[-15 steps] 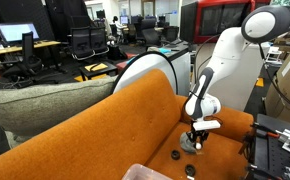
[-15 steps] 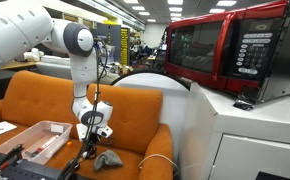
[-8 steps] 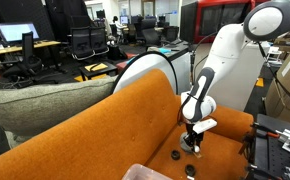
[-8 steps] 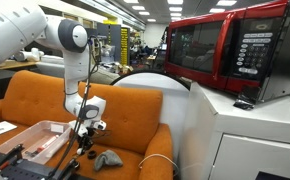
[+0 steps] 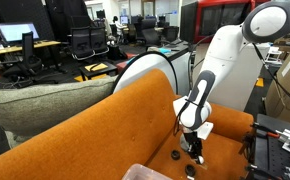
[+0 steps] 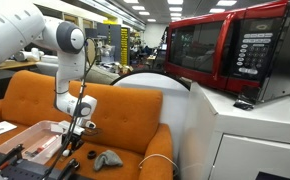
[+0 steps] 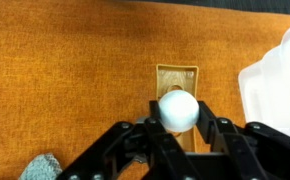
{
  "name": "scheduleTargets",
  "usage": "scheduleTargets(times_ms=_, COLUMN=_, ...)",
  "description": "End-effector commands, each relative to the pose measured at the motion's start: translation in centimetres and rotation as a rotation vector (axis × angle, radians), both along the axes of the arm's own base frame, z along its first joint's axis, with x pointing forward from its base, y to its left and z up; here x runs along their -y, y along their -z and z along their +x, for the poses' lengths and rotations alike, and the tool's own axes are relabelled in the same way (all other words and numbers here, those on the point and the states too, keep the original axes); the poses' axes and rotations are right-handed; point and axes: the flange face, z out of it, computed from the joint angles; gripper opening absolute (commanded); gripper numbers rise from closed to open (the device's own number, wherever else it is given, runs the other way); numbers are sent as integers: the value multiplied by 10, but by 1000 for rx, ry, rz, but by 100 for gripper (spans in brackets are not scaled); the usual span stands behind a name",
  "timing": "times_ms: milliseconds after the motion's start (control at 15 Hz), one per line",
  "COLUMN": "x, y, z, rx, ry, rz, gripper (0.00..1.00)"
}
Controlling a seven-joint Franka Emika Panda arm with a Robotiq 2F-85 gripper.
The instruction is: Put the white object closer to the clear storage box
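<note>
The clear storage box (image 6: 33, 141) is already close, so my gripper should next lower with a slight turn onto the orange seat beside it and release the white ball.
The white object is a small white ball (image 7: 178, 110), held between the two black fingers of my gripper (image 7: 178, 116), which is shut on it. In the wrist view it hangs above the orange couch seat, with a small tan piece held along with it. The clear storage box (image 7: 277, 80) shows at the right edge of the wrist view, close to the ball. In the exterior views my gripper (image 6: 75, 134) (image 5: 193, 142) hovers low over the seat, just beside the clear box (image 6: 33, 141). The ball shows in both exterior views as a small white ball at the tips of my gripper's fingers.
A grey crumpled object (image 6: 107, 158) lies on the seat away from the box, also in the wrist view (image 7: 42, 168). Small dark items (image 5: 175, 154) lie on the couch near the gripper. The couch backrest (image 5: 105, 120) rises behind; a microwave (image 6: 225, 55) stands on a white cabinet beside it.
The arm has carried the ball along the seat, away from the grey object and toward the clear storage box. The gripper has stayed shut on the ball.
</note>
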Motion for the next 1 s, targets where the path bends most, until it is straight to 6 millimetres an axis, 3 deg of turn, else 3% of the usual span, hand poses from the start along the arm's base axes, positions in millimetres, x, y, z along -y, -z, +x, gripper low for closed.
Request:
scheduleTargets(times_ms=0, x=-8, y=0, z=4, rx=-42, ry=-118, rz=47, gripper=14)
scheduleTargets(times_ms=933, x=-19, y=15, z=3, rx=-65, ry=-199, rz=108, gripper=14)
